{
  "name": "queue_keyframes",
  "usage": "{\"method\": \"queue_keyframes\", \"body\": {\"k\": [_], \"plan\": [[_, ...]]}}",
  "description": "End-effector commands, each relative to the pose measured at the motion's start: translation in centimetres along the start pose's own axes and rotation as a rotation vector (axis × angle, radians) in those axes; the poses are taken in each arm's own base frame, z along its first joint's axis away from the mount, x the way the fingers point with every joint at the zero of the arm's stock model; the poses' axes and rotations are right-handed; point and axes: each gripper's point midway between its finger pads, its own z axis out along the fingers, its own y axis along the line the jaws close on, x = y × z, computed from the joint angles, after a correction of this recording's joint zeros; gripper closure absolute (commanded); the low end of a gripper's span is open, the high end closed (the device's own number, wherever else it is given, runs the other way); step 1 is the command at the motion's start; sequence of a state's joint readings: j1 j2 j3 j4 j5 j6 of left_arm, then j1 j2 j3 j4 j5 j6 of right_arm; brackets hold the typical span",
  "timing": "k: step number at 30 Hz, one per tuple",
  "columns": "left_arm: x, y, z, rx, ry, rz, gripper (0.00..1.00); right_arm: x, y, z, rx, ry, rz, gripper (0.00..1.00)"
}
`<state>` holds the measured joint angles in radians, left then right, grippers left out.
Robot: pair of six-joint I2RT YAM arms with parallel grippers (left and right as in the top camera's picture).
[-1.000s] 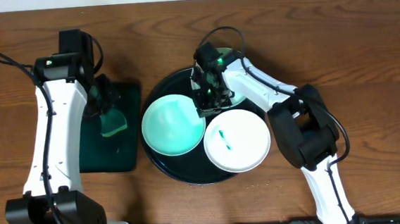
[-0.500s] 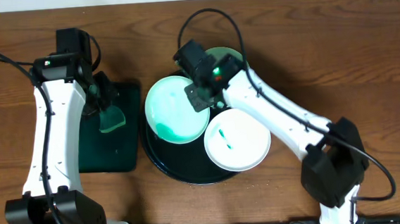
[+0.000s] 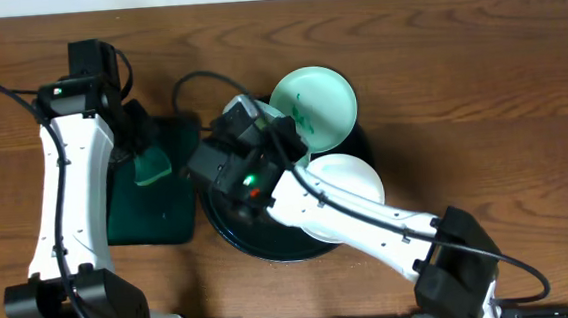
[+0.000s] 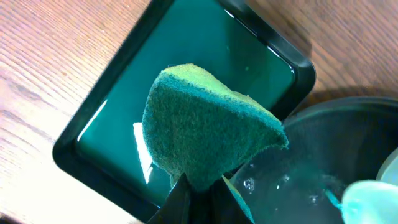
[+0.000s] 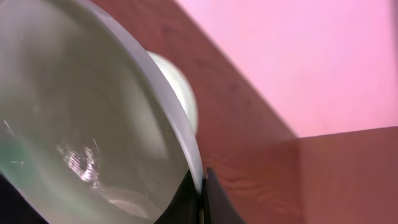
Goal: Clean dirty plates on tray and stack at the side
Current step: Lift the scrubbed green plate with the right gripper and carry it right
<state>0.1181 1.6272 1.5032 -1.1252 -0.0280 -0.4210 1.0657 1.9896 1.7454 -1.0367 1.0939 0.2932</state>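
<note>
The right gripper swings to the right in the overhead view to the bare tabletop (image 3: 422, 117) beside the mint plate next, lowers and releases the pale plate's rim.
My right gripper (image 5: 200, 194) is shut on the rim of a pale plate (image 5: 93, 124), held tilted up on its edge. In the overhead view this plate is mostly hidden under the right arm (image 3: 265, 175), over the left part of the black tray (image 3: 231, 231). A mint plate (image 3: 318, 104) with a teal smear rests at the tray's back edge. A white plate (image 3: 356, 179) lies at the tray's right, partly covered by the arm. My left gripper (image 4: 199, 200) is shut on the green sponge (image 4: 205, 127), which also shows in the overhead view (image 3: 151, 166).
A rectangular dark green tray (image 3: 157, 213) lies left of the black tray, under the sponge; it fills the left wrist view (image 4: 186, 56). The black tray's rim (image 4: 323, 115) sits close beside it. Brown wooden table (image 3: 479, 85) extends to the right.
My right arm has swung left across the black tray, lifting and tilting the held plate onto its edge. The mint plate at the back is now uncovered. The left arm shifted slightly.
</note>
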Motion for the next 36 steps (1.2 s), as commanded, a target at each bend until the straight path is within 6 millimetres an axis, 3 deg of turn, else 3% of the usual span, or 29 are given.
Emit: {"method": "queue_keyframes", "body": {"k": [1, 6, 8, 9, 12, 15, 18, 22, 25, 27, 29, 31, 32, 36], "plan": [[-1.0, 0.7, -0.6, 0.008, -0.026, -0.023, 0.93, -1.0, -3.8, -1.5, 0.171, -0.075, 0.085, 0.99], [-1.1, 0.8, -0.6, 0.007, -0.026, -0.028, 0.92, -0.6, -4.1, -1.9, 0.104, -0.054, 0.164, 0.99], [-1.1, 0.8, -0.5, 0.006, -0.026, -0.027, 0.93, 0.0, -2.5, -1.6, -0.010, -0.007, 0.177, 0.99], [-1.1, 0.8, -0.5, 0.006, -0.026, -0.027, 0.93, 0.7, -0.2, -1.5, -0.158, 0.059, 0.182, 0.99], [-1.0, 0.8, -0.5, 0.006, -0.023, -0.027, 0.93, 1.8, 4.5, -1.7, -0.494, 0.187, 0.179, 0.99], [-0.6, 0.6, -0.3, 0.017, -0.006, -0.024, 0.93, 1.6, 5.2, -1.0, -0.695, 0.248, 0.224, 0.99], [-0.2, 0.8, 0.0, 0.011, 0.007, -0.022, 0.93, 1.0, 2.7, 0.7, -0.860, 0.307, 0.349, 0.99], [0.3, 1.0, 0.0, 0.001, 0.027, -0.017, 0.93, 1.2, -4.1, 4.6, -0.975, 0.358, 0.597, 0.99], [0.3, 1.0, 0.0, 0.001, 0.027, -0.013, 0.93, 5.5, -10.7, 9.9, -0.853, 0.447, 0.770, 0.99], [0.2, 1.0, 0.0, 0.003, 0.023, -0.009, 0.93, 10.6, -14.6, 13.8, -0.689, 0.558, 0.850, 0.99], [0.1, 0.9, 0.0, 0.004, 0.020, -0.010, 0.93, 15.4, -16.9, 16.5, -0.588, 0.663, 0.915, 0.99], [0.1, 0.9, 0.0, 0.004, 0.019, -0.010, 0.93, 18.5, -17.7, 17.9, -0.553, 0.726, 0.960, 0.99], [0.1, 0.9, 0.0, 0.004, 0.019, -0.010, 0.93, 21.1, -18.1, 19.1, -0.525, 0.771, 1.000, 0.99], [0.1, 0.9, 0.0, 0.004, 0.019, -0.010, 0.93, 25.6, -16.9, 21.5, -0.492, 0.803, 1.039, 0.99]]}}
